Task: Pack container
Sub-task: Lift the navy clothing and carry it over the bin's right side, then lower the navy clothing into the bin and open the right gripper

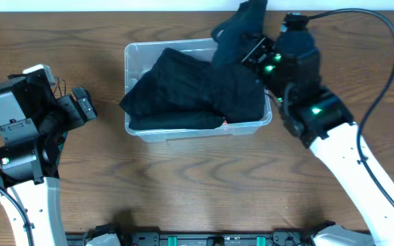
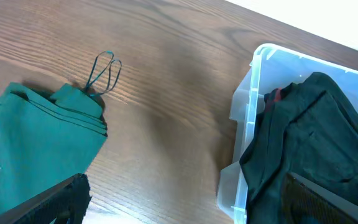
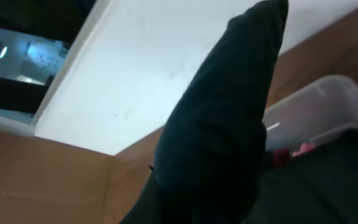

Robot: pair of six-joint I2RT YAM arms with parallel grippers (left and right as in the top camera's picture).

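My right gripper comes down and back to the packed black cloth (image 1: 241, 97) below it next and releases, because the cloth's raised fold overhangs the container's far rim.
The clear container (image 1: 130, 82) stands mid-table, and a black garment (image 1: 183, 92) fills it, spilling over its left rim. My right gripper (image 1: 253, 53) hovers over the container's far right corner, shut on a raised fold of that black garment (image 3: 229, 137). The cloth hides its fingers in the right wrist view. My left gripper (image 1: 81, 108) hangs open to the left of the container, holding nothing. In the left wrist view its dark fingers (image 2: 64, 199) frame bare wood, with the container (image 2: 253, 93) and the black garment (image 2: 316, 137) to the right.
A folded green garment (image 2: 36, 143) with a thin looped cord (image 2: 103, 71) lies on the wooden table (image 1: 204, 178) beneath the left arm. A white wall edge (image 3: 142, 68) runs behind the table's far side.
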